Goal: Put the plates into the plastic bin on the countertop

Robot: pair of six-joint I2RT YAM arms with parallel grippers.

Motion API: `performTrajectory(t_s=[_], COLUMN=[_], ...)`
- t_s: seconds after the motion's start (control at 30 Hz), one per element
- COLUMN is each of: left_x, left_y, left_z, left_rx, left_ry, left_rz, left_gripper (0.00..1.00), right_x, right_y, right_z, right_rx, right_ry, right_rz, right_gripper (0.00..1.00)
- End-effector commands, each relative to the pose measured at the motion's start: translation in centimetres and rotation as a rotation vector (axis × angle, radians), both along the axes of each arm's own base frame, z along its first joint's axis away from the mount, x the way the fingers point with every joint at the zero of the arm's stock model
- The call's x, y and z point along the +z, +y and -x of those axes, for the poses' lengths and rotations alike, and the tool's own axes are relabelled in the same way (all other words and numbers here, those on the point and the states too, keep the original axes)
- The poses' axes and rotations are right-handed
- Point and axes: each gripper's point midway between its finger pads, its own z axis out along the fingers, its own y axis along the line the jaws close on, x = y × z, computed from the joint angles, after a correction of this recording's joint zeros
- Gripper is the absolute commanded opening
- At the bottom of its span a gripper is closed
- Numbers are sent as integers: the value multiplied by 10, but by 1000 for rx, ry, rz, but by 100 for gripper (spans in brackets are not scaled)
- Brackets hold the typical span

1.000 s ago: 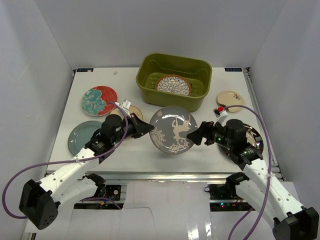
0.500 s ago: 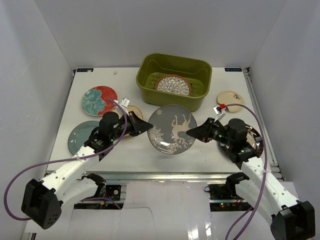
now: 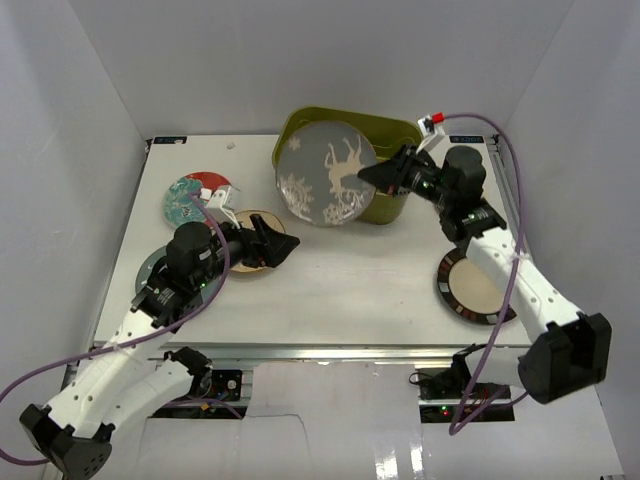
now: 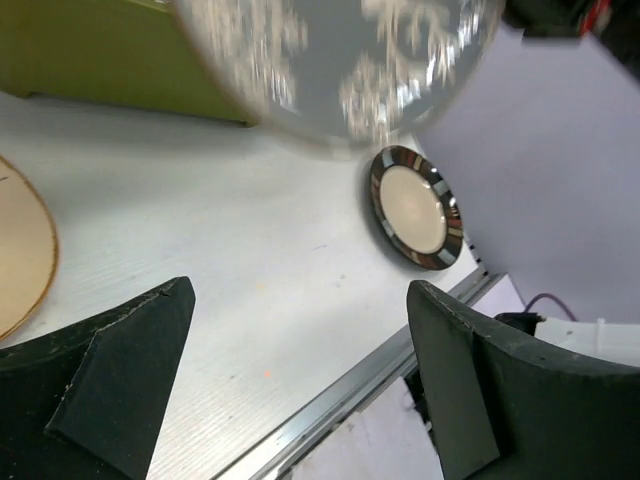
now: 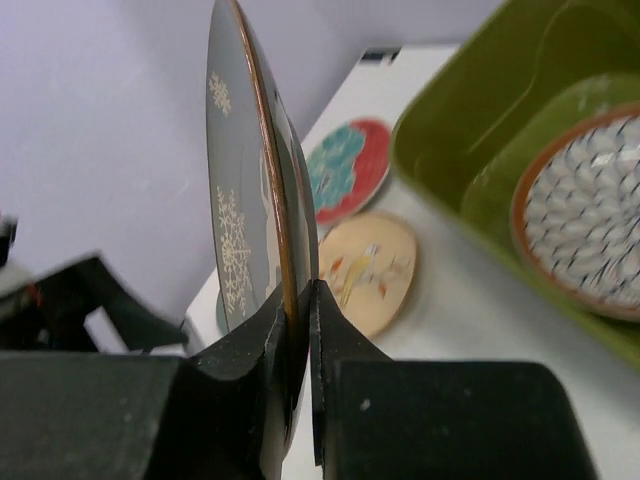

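My right gripper will next move outward, tip down into the olive plastic bin and release the grey plate, still hanging before the bin's near side.
My right gripper (image 3: 368,177) is shut on the rim of the grey plate with white deer (image 3: 325,180), holding it on edge in the air at the front left of the olive plastic bin (image 3: 400,130). In the right wrist view the jaws (image 5: 300,300) pinch that plate's edge (image 5: 235,180), and the white petal-patterned plate (image 5: 590,220) lies inside the bin (image 5: 470,110). My left gripper (image 3: 290,243) is open and empty, high over the countertop (image 3: 340,290) beside the tan plate (image 3: 250,255). Its fingers (image 4: 500,380) stand wide apart.
The red-and-teal floral plate (image 3: 190,195) lies at the left. A blue-grey plate (image 3: 150,270) is mostly hidden under my left arm. The dark-rimmed beige plate (image 3: 478,288) lies at the front right, below my right arm. The metal front rail (image 4: 350,400) runs beneath the left fingers.
The right gripper shut on the deer plate and the left gripper let it go. The right arm lifted the plate up and back to the bin; the left arm drew back left.
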Motion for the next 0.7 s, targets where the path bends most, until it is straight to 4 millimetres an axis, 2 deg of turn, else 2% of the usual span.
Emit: performTrajectory(t_s=[0.0, 0.03, 0.07, 0.1, 0.13, 0.17, 0.2, 0.23, 0.27, 0.33, 0.37, 0.4, 0.43, 0.47, 0.67], left_x=[-29, -34, -39, -43, -53, -58, -67, -68, -71, -76, -75, -72, -73, -73, -77], left_y=[24, 27, 29, 31, 33, 35, 37, 40, 42, 45, 44, 42, 40, 39, 32], left_z=[8, 10, 11, 12, 15, 16, 16, 17, 17, 16, 16, 16, 17, 17, 20], left_rx=[52, 55, 59, 63, 62, 67, 76, 82, 94, 108, 101, 93, 79, 72, 29], left_ry=[17, 19, 22, 26, 32, 35, 40, 29, 24, 20, 17, 9, 11, 11, 22], left_rz=[-153, -170, -176, -180, -187, -191, -201, -201, -206, -213, -214, -205, -204, -202, -205], left_gripper=[98, 98, 98, 98, 98, 98, 98, 98, 98, 98, 98, 98, 98, 98, 98], right_x=[69, 87, 71, 65, 67, 65, 56, 73, 55, 29, 33, 26, 7, 4, -57], right_y=[-17, -20, -18, -22, -21, -21, -21, -18, -14, -13, -15, -18, -17, -16, -18], right_z=[-63, -75, -98, -110, -129, -139, -148, -154, -170, -190, -197, -205, -212, -215, -231], right_rx=[-172, -203, -227, -249, -269, -283, -288, -280, -284, -306, -319, -347, -348, -351, -383], right_ry=[-189, -217, -180, -159, -160, -156, -131, -161, -130, -72, -80, -67, -32, -26, 79], right_rz=[-65, -71, -42, -17, -11, -1, 28, 21, 49, 90, 90, 106, 133, 136, 198], right_gripper=[8, 8, 8, 8, 8, 8, 8, 8, 8, 8, 8, 8, 8, 8, 8])
